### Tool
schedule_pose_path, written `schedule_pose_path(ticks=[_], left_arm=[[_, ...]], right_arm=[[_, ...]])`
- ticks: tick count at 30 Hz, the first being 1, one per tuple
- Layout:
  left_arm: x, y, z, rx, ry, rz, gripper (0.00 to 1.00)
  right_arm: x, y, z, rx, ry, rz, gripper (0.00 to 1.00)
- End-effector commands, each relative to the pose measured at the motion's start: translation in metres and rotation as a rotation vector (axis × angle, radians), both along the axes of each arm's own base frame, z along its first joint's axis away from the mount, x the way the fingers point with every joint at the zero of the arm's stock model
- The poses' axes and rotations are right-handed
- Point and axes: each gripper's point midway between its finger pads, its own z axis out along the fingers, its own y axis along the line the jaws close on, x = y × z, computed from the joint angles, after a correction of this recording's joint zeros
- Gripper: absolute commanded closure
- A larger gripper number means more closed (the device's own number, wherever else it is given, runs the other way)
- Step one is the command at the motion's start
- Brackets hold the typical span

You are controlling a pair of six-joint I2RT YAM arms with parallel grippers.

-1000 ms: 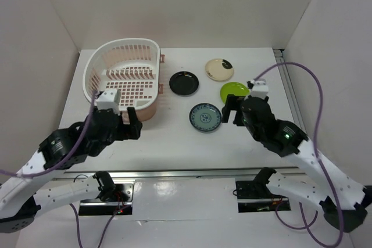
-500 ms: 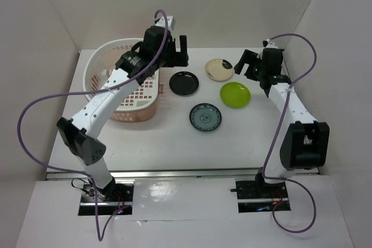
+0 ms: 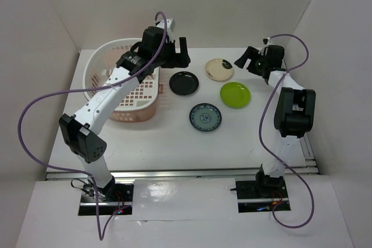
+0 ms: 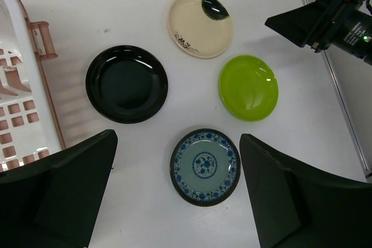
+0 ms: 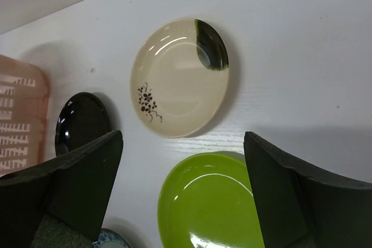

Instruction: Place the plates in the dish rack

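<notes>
My right gripper first lowers its open fingers around the plate's rim beside the dark patch next, to get the cream plate (image 5: 177,76).
Four plates lie flat on the white table: black (image 3: 183,83), cream with a dark patch (image 3: 220,69), lime green (image 3: 235,94), blue-white patterned (image 3: 205,117). The white dish rack (image 3: 92,76) stands at the far left, with no plates in it. My left gripper (image 3: 177,53) is open and empty, held high near the black plate (image 4: 127,83); its view also shows the blue plate (image 4: 204,166). My right gripper (image 3: 247,61) is open and empty, high above the cream plate (image 5: 177,76) and green plate (image 5: 209,201).
White walls enclose the table at the back and both sides. A metal rail (image 3: 293,103) runs along the right edge. The rack's pinkish base (image 4: 42,39) shows beside the black plate. Purple cables loop from both arms.
Both arms have swung from the middle out to the far side of the table. In the last half second the right gripper has shifted slightly. The plates have not moved.
</notes>
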Motion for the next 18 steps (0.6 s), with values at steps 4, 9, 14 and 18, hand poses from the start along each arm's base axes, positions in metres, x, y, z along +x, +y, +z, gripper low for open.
schedule_pose_path(ticks=[4, 9, 14, 18], left_arm=[[-0.009, 0.001, 0.037, -0.04, -0.069, -0.02, 0.0], [-0.02, 0.008, 0.025, -0.012, -0.039, -0.023, 0.0], [-0.028, 0.008, 0.013, 0.036, -0.007, -0.033, 0.0], [-0.029, 0.011, 0.012, 0.041, -0.006, -0.025, 0.0]], right_arm=[[0.023, -0.006, 0.009, -0.039, -0.053, 0.043, 0.06], [0.047, -0.009, -0.025, -0.04, -0.014, 0.051, 0.08], [0.062, -0.007, -0.055, -0.036, 0.025, 0.087, 0.2], [0.068, -0.004, -0.067, -0.018, 0.037, 0.114, 0.35]])
